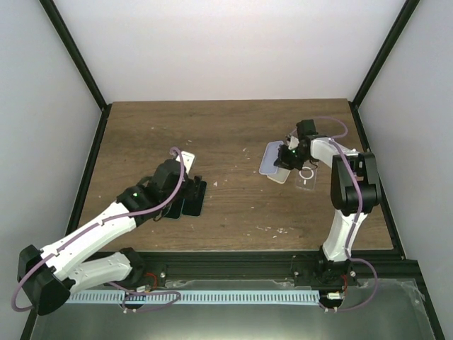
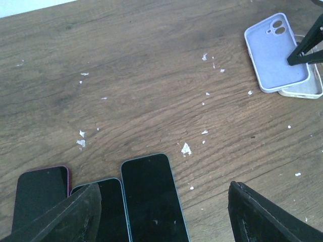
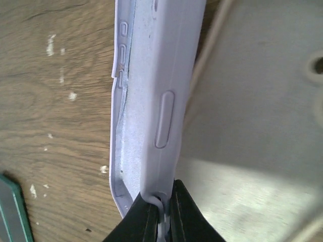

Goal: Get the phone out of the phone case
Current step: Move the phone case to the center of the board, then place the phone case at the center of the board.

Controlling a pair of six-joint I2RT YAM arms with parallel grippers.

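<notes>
My right gripper should next push the off-white and clear cases away from the phones, then bring the lavender phone case down onto empty wood (image 1: 248, 166) (image 3: 75, 136), since it partly overlaps the off-white case beside it.
Three dark-screened phones lie face up side by side: a teal-edged one (image 2: 149, 196), a second (image 2: 108, 214) and a pink-edged one (image 2: 40, 194). They also show in the top view (image 1: 190, 198). My left gripper (image 2: 161, 222) is open well above them, its fingers (image 2: 70, 217) straddling the two right-hand phones without touching. My right gripper (image 3: 161, 219) is shut on a long side wall of a lavender phone case (image 3: 161, 101), which looks empty inside. The case also shows in the top view (image 1: 271, 157) and the left wrist view (image 2: 275, 50), partly over an off-white case (image 2: 305, 91).
The off-white case (image 1: 303, 178) lies on the wood table (image 1: 233, 134) under my right gripper (image 1: 290, 157) and fills the right of the right wrist view (image 3: 252, 126). White flecks (image 2: 185, 148) dot the table.
</notes>
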